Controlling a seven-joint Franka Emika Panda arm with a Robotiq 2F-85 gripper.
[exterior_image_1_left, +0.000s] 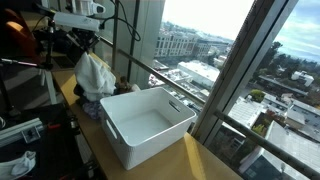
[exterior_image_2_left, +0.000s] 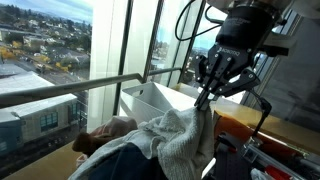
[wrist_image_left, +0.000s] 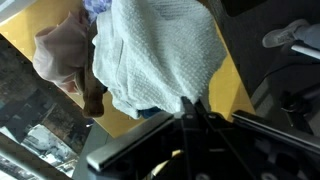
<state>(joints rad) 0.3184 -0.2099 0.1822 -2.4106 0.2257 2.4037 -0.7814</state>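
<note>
Next, the gripper carries the cloth's corner toward the window railing, over the pile beside the pink garment, and releases it, since the cloth already drapes there.
My gripper (exterior_image_2_left: 209, 97) is shut on a corner of a white knitted cloth (exterior_image_2_left: 178, 140), which hangs down from the fingertips over a pile of laundry. In the wrist view the gripper (wrist_image_left: 189, 104) pinches the cloth's (wrist_image_left: 155, 55) edge, and the cloth spreads away from the jaws. Beside it lie a pink garment (wrist_image_left: 62, 55) and a blue garment (exterior_image_2_left: 120, 160). In an exterior view the gripper (exterior_image_1_left: 88, 45) holds the cloth (exterior_image_1_left: 95, 75) above the yellow table (exterior_image_1_left: 195, 160), to the left of a white plastic bin (exterior_image_1_left: 147, 125).
The white bin (exterior_image_2_left: 160, 100) stands empty next to the window railing (exterior_image_2_left: 70, 90). Large windows run along the table. Dark equipment and cables (exterior_image_1_left: 30, 90) crowd the side away from the glass. A brown object (wrist_image_left: 95, 100) lies under the pink garment.
</note>
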